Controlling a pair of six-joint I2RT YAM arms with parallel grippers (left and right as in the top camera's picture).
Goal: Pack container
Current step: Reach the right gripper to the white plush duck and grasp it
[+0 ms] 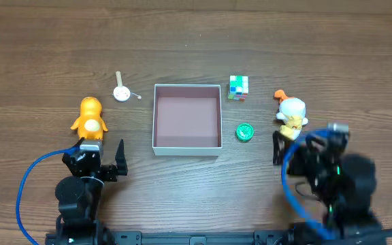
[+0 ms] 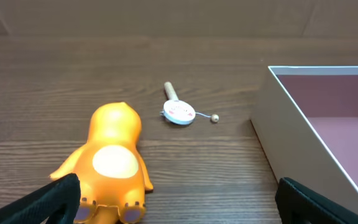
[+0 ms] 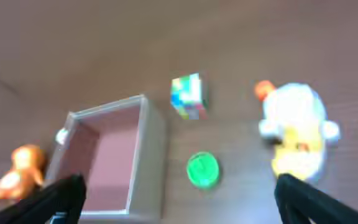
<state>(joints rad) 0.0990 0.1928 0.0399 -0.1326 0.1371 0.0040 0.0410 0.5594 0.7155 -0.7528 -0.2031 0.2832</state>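
The white and yellow figure's round white body (image 1: 292, 108) (image 3: 295, 106) is outward of my right gripper's fingers and below them. I need to reach that open gripper outward and down over it next.
The container (image 1: 158, 116) is a square white-walled box with a pink floor at the table's middle; it holds nothing. It also shows in the left wrist view (image 2: 291, 124) and the right wrist view (image 3: 148, 143). An orange figure (image 1: 90, 117) lies left of it, just ahead of my open left gripper (image 1: 104, 162); its feet lie by the left finger (image 2: 114, 162). A white and yellow figure (image 1: 291, 116), a green disc (image 1: 244, 132) and a multicoloured cube (image 1: 238, 86) lie right of the container. My right gripper (image 1: 298, 146) is open and empty near the white figure (image 3: 297, 130).
A small white drum toy with a wooden stick (image 1: 121, 91) lies behind the orange figure, left of the container. In the right wrist view the green disc (image 3: 202, 170) and cube (image 3: 188, 94) appear blurred. Blue cables loop beside both arms.
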